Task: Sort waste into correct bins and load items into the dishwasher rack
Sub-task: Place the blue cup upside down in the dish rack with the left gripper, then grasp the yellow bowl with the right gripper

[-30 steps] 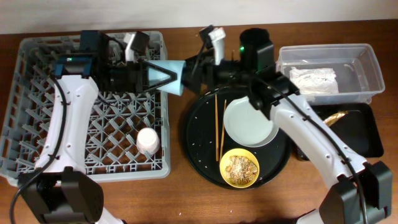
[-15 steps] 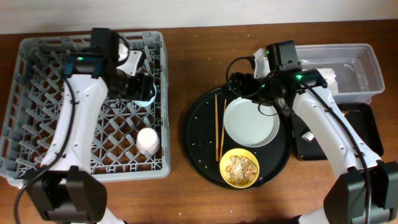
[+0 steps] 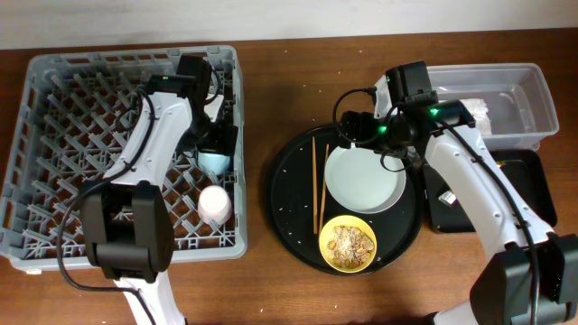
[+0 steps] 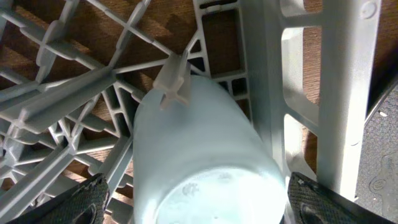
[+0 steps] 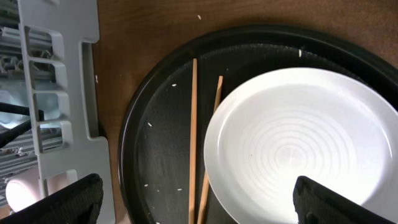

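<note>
Food scraps are still in the yellow bowl, so I will move my right gripper back past the plate (image 3: pixel 364 177) and lower it, open, onto the yellow bowl's rim by the chopsticks.
The light-blue cup (image 3: pixel 215 162) stands upside down among the pegs at the right side of the grey dishwasher rack (image 3: pixel 72 135). My left gripper (image 3: pixel 217 144) is over it, and in the left wrist view the cup (image 4: pixel 199 155) sits between the spread fingers (image 4: pixel 196 200) with a gap on the left. The pink cup (image 3: pixel 215 204) stands upside down just in front. My right gripper (image 3: pixel 354 129) is open and empty above the plate (image 3: pixel 364 177) and chopsticks (image 3: pixel 316 185). The yellow bowl (image 3: pixel 348 242) holds food scraps. The napkin (image 3: pixel 474 113) lies in the clear tub (image 3: pixel 506 86). The wrapper is partly hidden.
Plate, chopsticks and bowl lie on the large round black tray (image 3: pixel 289 199). The shallow black tray (image 3: pixel 528 194) sits in front of the tub, partly under my right arm. In the right wrist view the rack's edge (image 5: pixel 62 74) stands left of the round tray (image 5: pixel 155 143).
My left arm carried the light-blue cup from the rack's right edge down into the rack. My right gripper drew back to the right and now hangs over the plate.
</note>
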Controlling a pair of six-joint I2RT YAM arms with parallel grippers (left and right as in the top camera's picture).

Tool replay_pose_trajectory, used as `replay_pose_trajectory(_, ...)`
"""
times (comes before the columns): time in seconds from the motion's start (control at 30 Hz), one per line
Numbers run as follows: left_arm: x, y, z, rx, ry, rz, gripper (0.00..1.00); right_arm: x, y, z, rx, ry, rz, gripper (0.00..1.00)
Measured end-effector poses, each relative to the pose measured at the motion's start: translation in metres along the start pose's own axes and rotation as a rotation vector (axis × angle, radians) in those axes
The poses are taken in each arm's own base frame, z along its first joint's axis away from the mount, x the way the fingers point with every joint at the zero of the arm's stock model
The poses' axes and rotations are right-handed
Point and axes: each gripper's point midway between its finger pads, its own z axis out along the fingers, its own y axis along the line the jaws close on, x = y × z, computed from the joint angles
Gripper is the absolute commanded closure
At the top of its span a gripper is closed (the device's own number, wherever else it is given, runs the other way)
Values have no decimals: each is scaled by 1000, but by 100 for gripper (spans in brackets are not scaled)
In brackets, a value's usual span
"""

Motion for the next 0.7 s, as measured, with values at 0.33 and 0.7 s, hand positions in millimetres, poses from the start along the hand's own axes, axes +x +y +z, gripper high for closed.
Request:
replay_pose_trajectory(0.33,-1,-27,-73,104,-2,15,11,37,-2,-62,64,17,-14,9)
replay_pose_trajectory(0.7,64,-152,-85,134,125,267,19,77,-33,-104,254,52,60,7)
